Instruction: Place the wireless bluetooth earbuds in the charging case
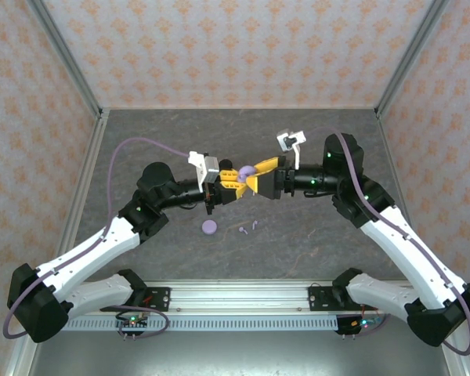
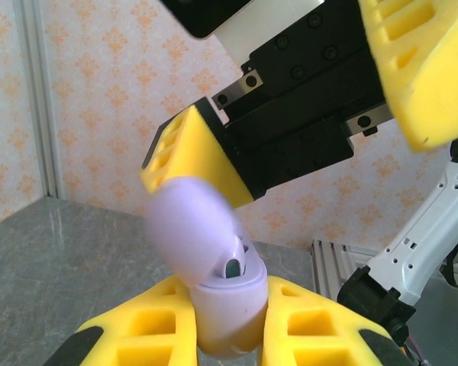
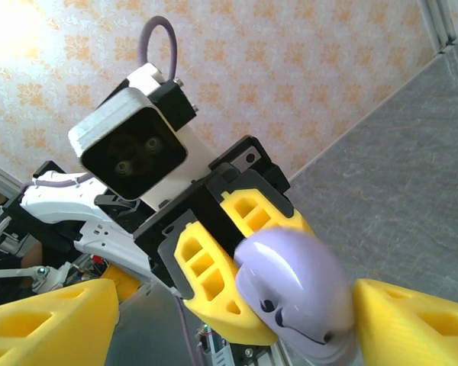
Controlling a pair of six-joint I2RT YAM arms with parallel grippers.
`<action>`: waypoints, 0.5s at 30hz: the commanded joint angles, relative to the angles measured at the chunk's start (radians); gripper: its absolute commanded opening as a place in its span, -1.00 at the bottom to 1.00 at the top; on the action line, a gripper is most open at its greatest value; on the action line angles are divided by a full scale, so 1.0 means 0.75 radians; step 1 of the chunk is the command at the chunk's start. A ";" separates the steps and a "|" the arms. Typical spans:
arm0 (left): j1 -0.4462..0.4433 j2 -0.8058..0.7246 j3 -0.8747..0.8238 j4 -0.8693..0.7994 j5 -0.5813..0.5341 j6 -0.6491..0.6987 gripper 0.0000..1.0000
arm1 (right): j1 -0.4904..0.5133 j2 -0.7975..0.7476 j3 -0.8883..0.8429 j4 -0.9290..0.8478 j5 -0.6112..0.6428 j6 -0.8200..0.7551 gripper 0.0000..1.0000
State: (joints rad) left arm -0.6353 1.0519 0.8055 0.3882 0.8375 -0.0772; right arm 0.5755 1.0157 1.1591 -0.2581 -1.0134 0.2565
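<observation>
The tabletop by the black disc is below the case (image 1: 245, 171). I should next pull my left gripper away from my right gripper, tilt it down, lower the case and then release it.
Above the middle of the table, my left gripper (image 1: 232, 182) is shut on the base of a lavender charging case (image 1: 245, 171). In the left wrist view the case (image 2: 227, 305) sits between my yellow fingers (image 2: 137, 335), its lid (image 2: 189, 223) swung open and blurred. A dark socket (image 2: 233, 267) shows under the lid. My right gripper (image 1: 260, 174) faces it, open wide; one of its fingers (image 2: 197, 156) touches the lid. The right wrist view shows the case (image 3: 301, 290) against my right finger (image 3: 412, 320). Two lavender earbuds (image 1: 241, 230) (image 1: 254, 224) lie on the table below.
A small round lavender disc (image 1: 209, 227) lies on the grey table (image 1: 313, 235) left of the earbuds. Patterned walls and metal posts (image 1: 78, 86) enclose the table on three sides. A rail (image 1: 235, 301) runs along the near edge between the arm bases.
</observation>
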 commanded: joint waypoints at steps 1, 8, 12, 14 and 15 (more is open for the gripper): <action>0.002 0.023 0.031 -0.059 -0.008 0.032 -1.00 | 0.008 -0.057 0.001 0.104 -0.023 -0.044 0.59; 0.002 0.014 0.027 -0.069 -0.046 0.037 -1.00 | 0.008 -0.075 0.035 -0.019 0.043 -0.125 0.60; 0.002 0.007 0.030 -0.102 -0.118 0.045 -1.00 | 0.008 -0.098 0.063 -0.142 0.181 -0.172 0.62; 0.004 -0.001 0.035 -0.150 -0.171 0.066 -1.00 | 0.008 -0.111 0.082 -0.220 0.314 -0.192 0.66; 0.005 -0.005 0.035 -0.171 -0.200 0.079 -1.00 | 0.007 -0.117 0.084 -0.247 0.374 -0.193 0.70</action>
State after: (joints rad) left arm -0.6350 1.0706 0.8055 0.3023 0.7593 -0.0532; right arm 0.5774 0.9615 1.1748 -0.3660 -0.8757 0.1593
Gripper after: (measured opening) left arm 0.167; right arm 0.845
